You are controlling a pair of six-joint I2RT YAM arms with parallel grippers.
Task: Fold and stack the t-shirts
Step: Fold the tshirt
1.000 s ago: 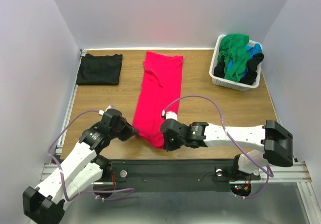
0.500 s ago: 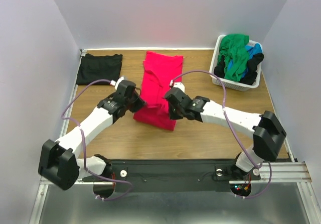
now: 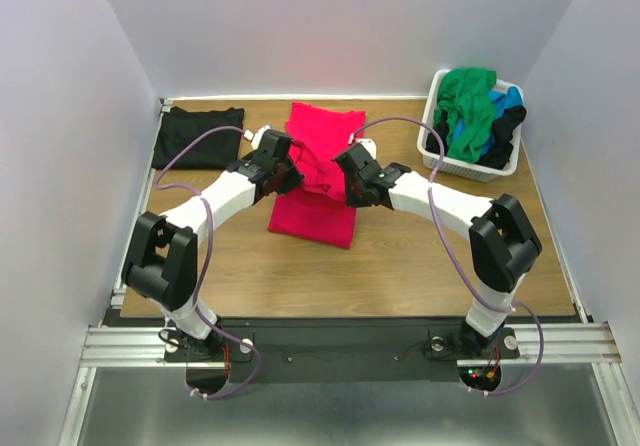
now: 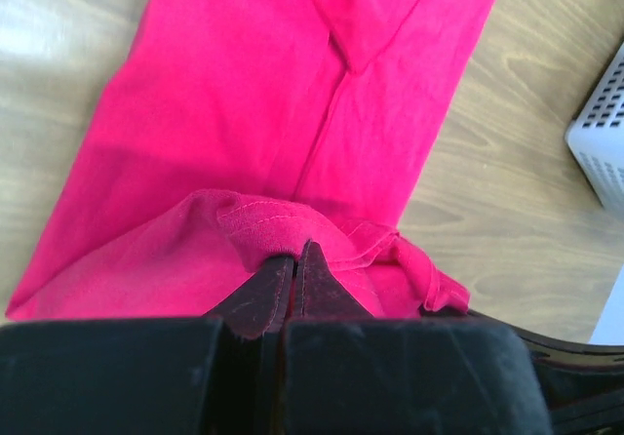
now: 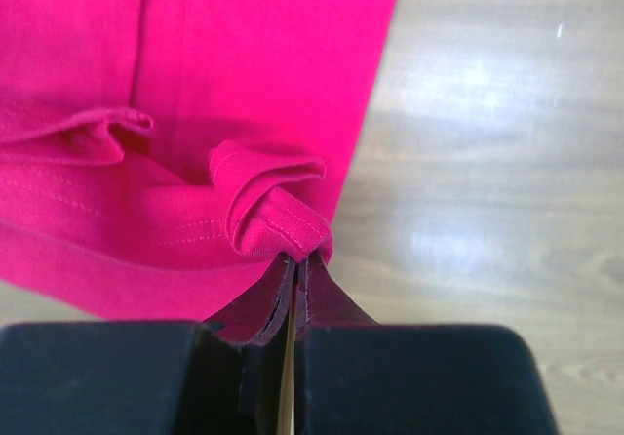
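I will bring my left gripper outward and down onto the shirt's upper half and let go of the hem there, because the folded end is still hovering above it.
The pinkish-red t-shirt (image 3: 322,171) lies lengthwise in the middle of the table, its near end doubled up over its middle. My left gripper (image 3: 289,169) is shut on the hem at the shirt's left side, seen in the left wrist view (image 4: 295,252). My right gripper (image 3: 345,173) is shut on the hem at the right side, seen in the right wrist view (image 5: 297,257). Both hold the folded end just above the shirt's upper half (image 4: 292,84). A folded black t-shirt (image 3: 198,136) lies at the far left. Green (image 3: 468,106), blue (image 3: 508,98) and black (image 3: 503,131) shirts sit in the basket.
The white plastic laundry basket (image 3: 440,161) stands at the far right corner; its corner shows in the left wrist view (image 4: 600,138). Bare wooden table (image 3: 420,256) lies in front of and right of the red shirt. A metal rail (image 3: 140,216) runs along the left edge.
Both grippers have carried the red shirt's near end away from the table's front edge toward the back, folding it over the shirt's middle. Both arms are now bent at the elbows, reaching to the middle of the table.
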